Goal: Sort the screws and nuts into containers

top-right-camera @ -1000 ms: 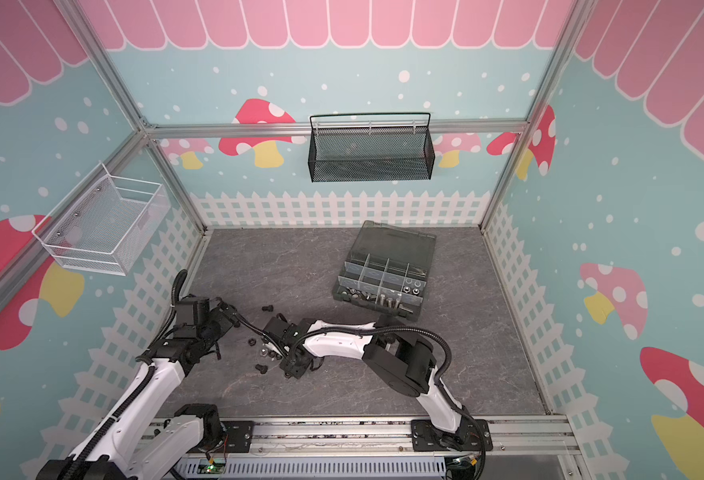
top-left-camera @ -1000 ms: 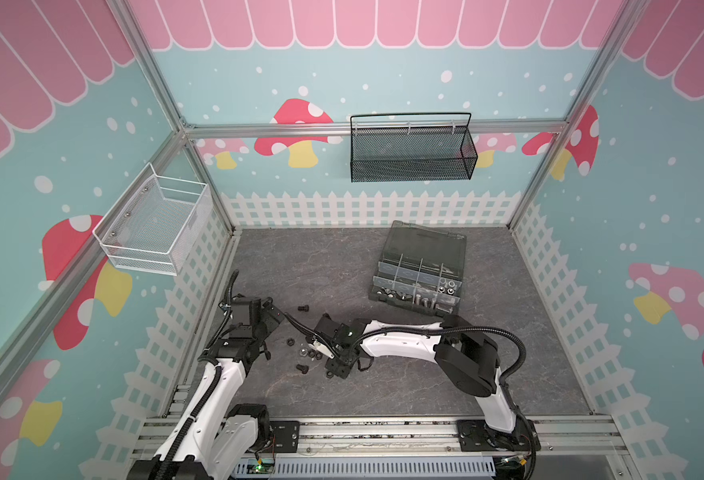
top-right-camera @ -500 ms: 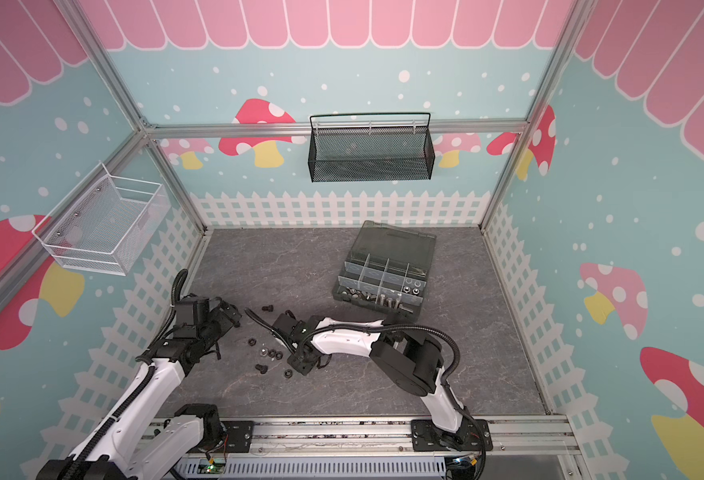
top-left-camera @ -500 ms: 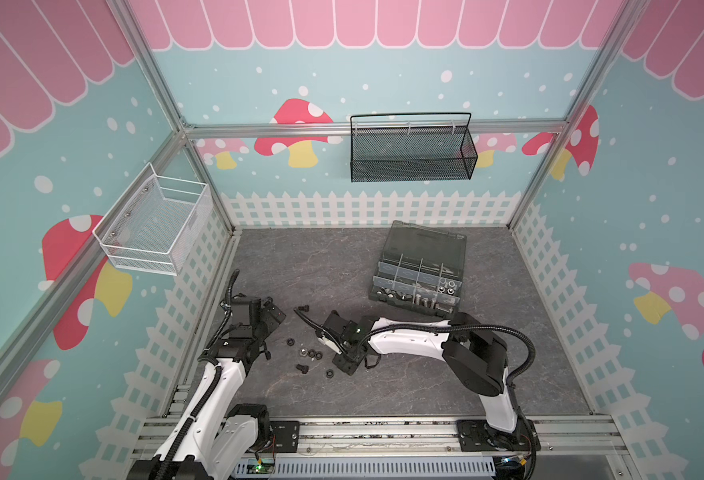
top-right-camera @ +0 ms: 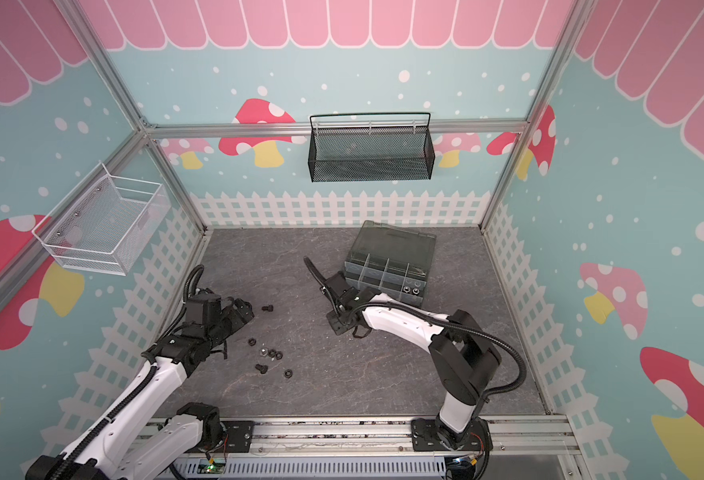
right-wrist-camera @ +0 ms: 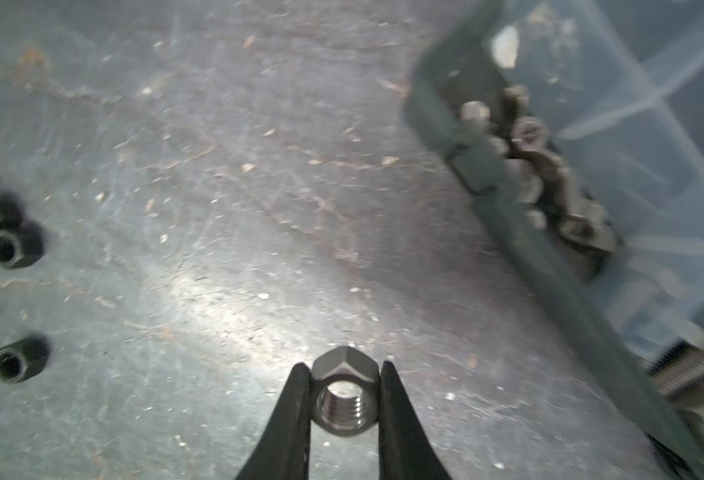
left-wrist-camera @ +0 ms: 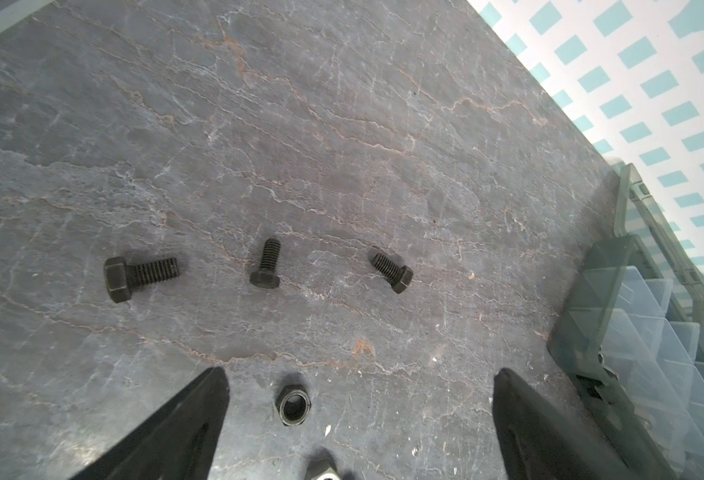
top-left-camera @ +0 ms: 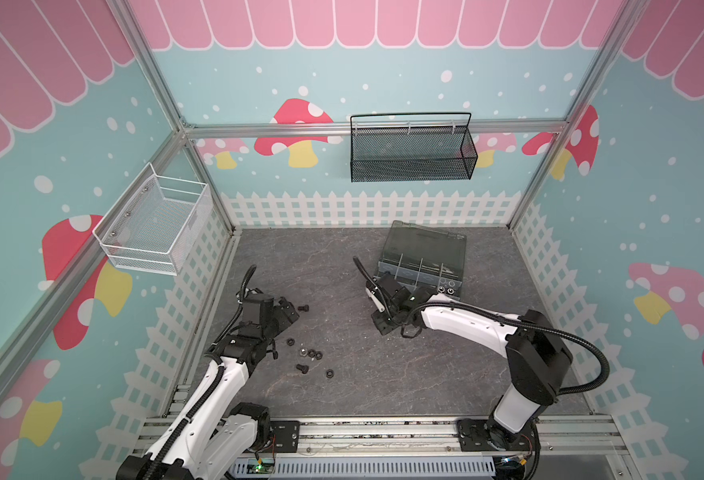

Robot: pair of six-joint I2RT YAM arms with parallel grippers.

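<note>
This nut goes to the right and outward across the box in my right gripper next and is released there, since the box's section for silver nuts lies at the box's right end.
My right gripper (right-wrist-camera: 344, 370) is shut on a silver nut (right-wrist-camera: 345, 399), held above the floor. In both top views it hovers just left of the organizer box (top-left-camera: 425, 245), near its front corner. The containers (right-wrist-camera: 649, 137) are its clear compartments; one holds a heap of nuts (right-wrist-camera: 549, 183), another silver screws (right-wrist-camera: 687, 374). My left gripper (left-wrist-camera: 360, 374) is open and empty, high above a black nut (left-wrist-camera: 294, 409) lying on the floor. Beyond it lie three black screws (left-wrist-camera: 140, 276) (left-wrist-camera: 266, 266) (left-wrist-camera: 394, 272). Loose nuts (top-left-camera: 312, 353) and a screw (top-left-camera: 301, 368) lie by the left arm.
The box's smoky lid (top-right-camera: 396, 243) stands open toward the back wall. A black mesh basket (top-left-camera: 410, 151) hangs on the back wall and a white wire basket (top-left-camera: 154, 226) on the left wall. The white picket wall (left-wrist-camera: 633, 104) edges the floor.
My right gripper has travelled right, from the loose pile by the left arm to the box's front corner, with the silver nut in it. The left arm has barely moved.
</note>
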